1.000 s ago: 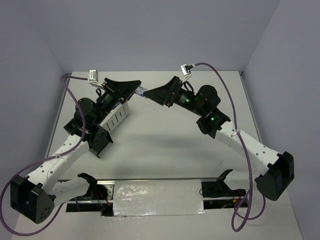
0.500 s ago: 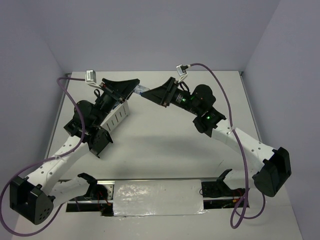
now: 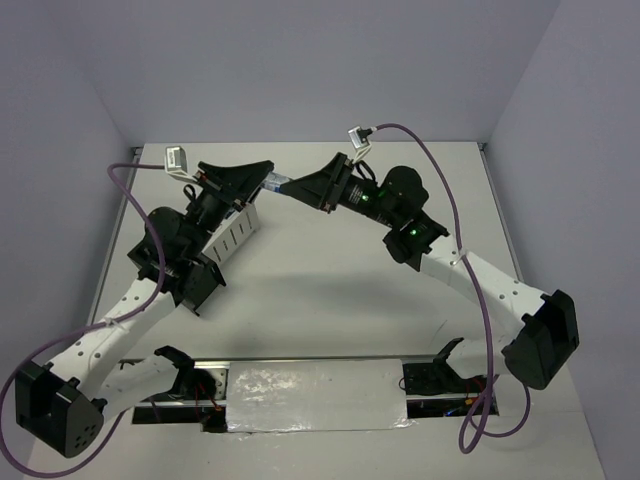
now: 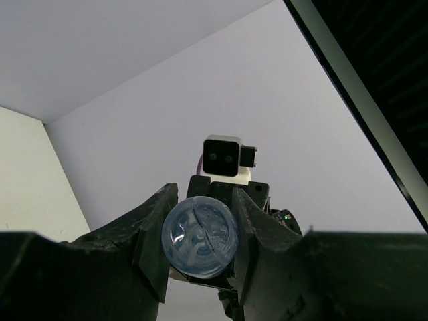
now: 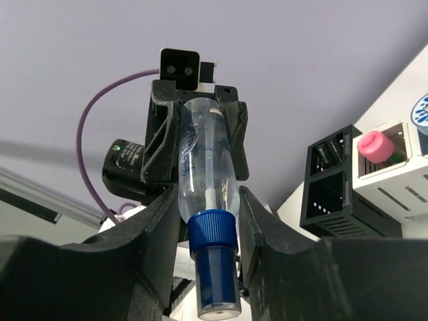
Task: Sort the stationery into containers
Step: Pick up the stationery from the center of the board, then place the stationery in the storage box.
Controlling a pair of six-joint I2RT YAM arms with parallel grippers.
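Next, my right gripper lowers back and to the left in the top view to free the tube over the black container's near section (image 5: 324, 196), as it looks empty.
A clear tube with a blue cap (image 3: 280, 183) hangs in the air at the back of the table, between both grippers. My left gripper (image 3: 264, 178) is shut on its rounded clear end (image 4: 199, 237), with a pad against each side. From the other side, my right gripper (image 3: 294, 189) is shut on its shoulder just above the blue cap (image 5: 211, 229). The white-grey slotted container (image 3: 236, 229) stands under the left arm. The black container (image 5: 333, 182) is beside it. A clear tube with a pink cap (image 5: 376, 146) stands in the white-grey container (image 5: 394, 182).
The round, blue-and-white patterned top of a thing in the white-grey container (image 5: 422, 114) shows at the right edge of the right wrist view. Grey walls close the table on the left, back and right. Purple cables loop from both wrist cameras.
The right gripper has moved a little left and closed on the tube's capped end. The left arm has shifted slightly left and still has the tube's other end.
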